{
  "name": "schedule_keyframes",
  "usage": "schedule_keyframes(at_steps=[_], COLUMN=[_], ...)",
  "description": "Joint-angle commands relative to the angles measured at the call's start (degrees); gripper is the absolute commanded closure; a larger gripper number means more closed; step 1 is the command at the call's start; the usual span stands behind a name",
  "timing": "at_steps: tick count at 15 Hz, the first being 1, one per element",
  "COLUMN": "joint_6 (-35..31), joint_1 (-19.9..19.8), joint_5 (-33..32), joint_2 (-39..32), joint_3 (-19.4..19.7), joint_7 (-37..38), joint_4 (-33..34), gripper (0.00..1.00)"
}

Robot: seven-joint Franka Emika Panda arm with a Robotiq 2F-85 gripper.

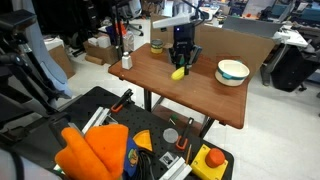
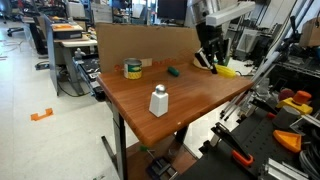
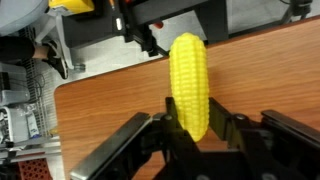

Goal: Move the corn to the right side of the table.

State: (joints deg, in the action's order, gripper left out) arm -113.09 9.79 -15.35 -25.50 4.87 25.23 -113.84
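The corn [image 1: 178, 72] goes across to the bare table beside the white bowl next, and my gripper lowers to release it. The corn still hangs short of that side of the table.
The corn [image 3: 190, 82], a small yellow toy cob, is clamped between my gripper's fingers [image 3: 190, 120] in the wrist view, sticking out ahead of them over the reddish-brown table [image 3: 110, 110]. In an exterior view the gripper [image 1: 181, 62] holds the corn [image 1: 178, 72] just above the table [image 1: 200, 95], left of the white bowl [image 1: 233, 71]. In the other exterior view the gripper [image 2: 208, 55] is at the table's far corner with the corn [image 2: 226, 70] yellow below it.
A white bottle [image 1: 126, 61] [image 2: 158, 101], a yellow-green can [image 2: 132, 69] and a small green object [image 2: 173, 71] stand on the table. A cardboard panel [image 2: 140, 42] lines one edge. A black cart [image 1: 150, 140] with tools and a yellow-and-red button box [image 1: 210, 161] stands beside the table.
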Motion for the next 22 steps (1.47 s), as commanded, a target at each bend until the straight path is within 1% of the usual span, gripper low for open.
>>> schedule_keyframes(at_steps=[1, 2, 5, 7, 9, 10, 13, 16, 19, 22], joint_6=[2.96, 2.84, -1.86, -4.29, -8.09, -10.77, -15.74, -16.90, -16.53, -16.24], joint_1=[-3.36, -4.19, -6.39, -7.08, -7.84, -7.85, -7.73, -6.96, -5.93, -5.56], joint_5=[-4.97, -6.37, -9.98, -12.18, -13.10, -13.94, -14.71, -15.85, -19.25, -22.62], joint_2=[-2.50, -3.02, -4.45, -6.20, -7.99, -9.05, -11.55, -13.36, -13.75, -13.45], joint_3=[2.20, 2.71, 3.81, 4.43, 4.84, 5.41, 6.68, 7.83, 8.47, 8.16], joint_7=[-4.26, -5.18, -6.62, -6.93, -6.70, -5.81, -5.99, -7.19, -8.34, -8.62], joint_4=[2.31, 2.20, 1.95, 3.39, 4.94, 5.71, 7.72, 8.37, 7.57, 6.47], gripper=[0.82, 0.82, 0.82, 0.82, 0.82, 0.82, 0.82, 0.82, 0.82, 0.82])
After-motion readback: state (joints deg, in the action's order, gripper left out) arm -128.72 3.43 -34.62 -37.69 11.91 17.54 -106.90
